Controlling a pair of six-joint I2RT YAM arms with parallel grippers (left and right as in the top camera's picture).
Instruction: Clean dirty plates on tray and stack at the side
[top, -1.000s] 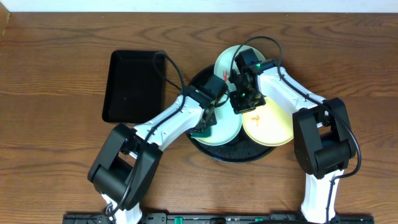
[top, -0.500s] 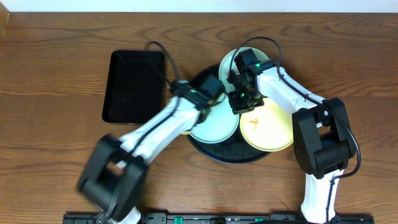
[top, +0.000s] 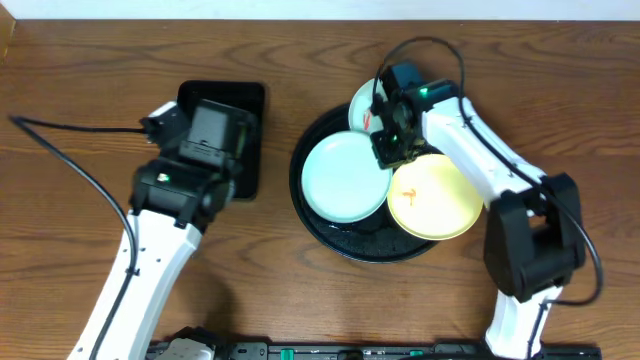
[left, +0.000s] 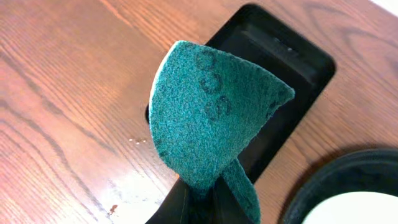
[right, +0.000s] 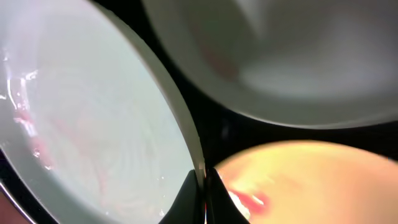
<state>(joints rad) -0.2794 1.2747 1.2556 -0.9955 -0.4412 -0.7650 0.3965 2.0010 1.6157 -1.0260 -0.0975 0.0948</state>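
The robot's right gripper should go up, then to the right in the overhead view, and then down over bare wood next to the round tray, clear of plates.
The large round black tray holds three plates. A mint-green plate lies at its left and shows in the right wrist view. A second mint-green plate with a red smear lies at the back, also in the right wrist view. A pale yellow plate with an orange smear lies at the right. My right gripper is shut on the rim of the left mint-green plate. My left gripper is shut on a green scouring pad above the rectangular tray.
A rectangular black tray lies on the wooden table at the left, partly under my left arm. Small wet spots and a red speck mark the wood beside it. Arm cables run over the table.
My left arm has pulled away from the round tray and swung left over the rectangular tray, carrying the green pad. My right gripper has stayed at the mint-green plate's rim.
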